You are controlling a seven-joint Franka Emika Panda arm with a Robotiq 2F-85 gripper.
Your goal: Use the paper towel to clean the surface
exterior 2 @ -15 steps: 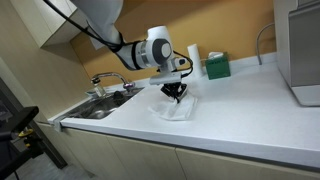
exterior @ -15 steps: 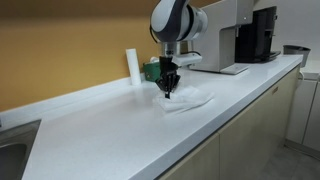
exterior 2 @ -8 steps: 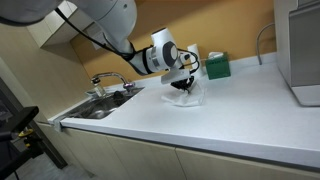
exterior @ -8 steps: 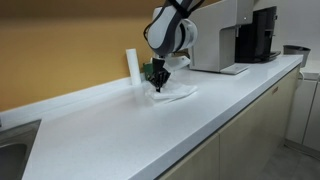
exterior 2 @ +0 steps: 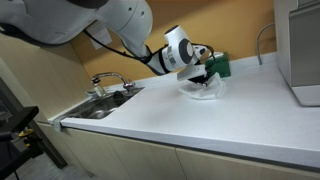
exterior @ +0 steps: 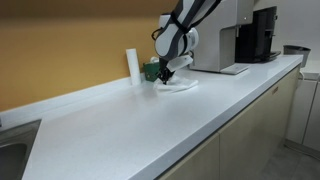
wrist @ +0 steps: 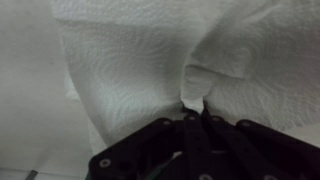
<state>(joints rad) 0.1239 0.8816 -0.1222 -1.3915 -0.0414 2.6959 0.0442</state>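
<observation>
The open counter toward the counter's front edge [exterior: 207,88] is clear, so my gripper will slide there next, away from the green box, and let go of the towel's pinched fold.
A white paper towel [exterior: 181,85] lies crumpled on the white countertop [exterior: 130,120], near the back wall. It also shows in an exterior view [exterior 2: 205,90] and fills the wrist view [wrist: 150,60]. My gripper [exterior: 168,77] stands over it with the fingers pointing down, shut on a pinched fold of the towel [wrist: 195,98]. In an exterior view the gripper [exterior 2: 203,80] presses the towel against the counter beside a green box.
A green box [exterior 2: 218,66] and a white cylinder [exterior: 132,66] stand at the back wall close to the towel. A coffee machine [exterior: 258,34] stands further along. A sink with a faucet [exterior 2: 108,82] is at the counter's other end.
My gripper has dragged the paper towel across the counter toward the back wall, away from the front edge and nearer the green box. It stays shut on the towel.
</observation>
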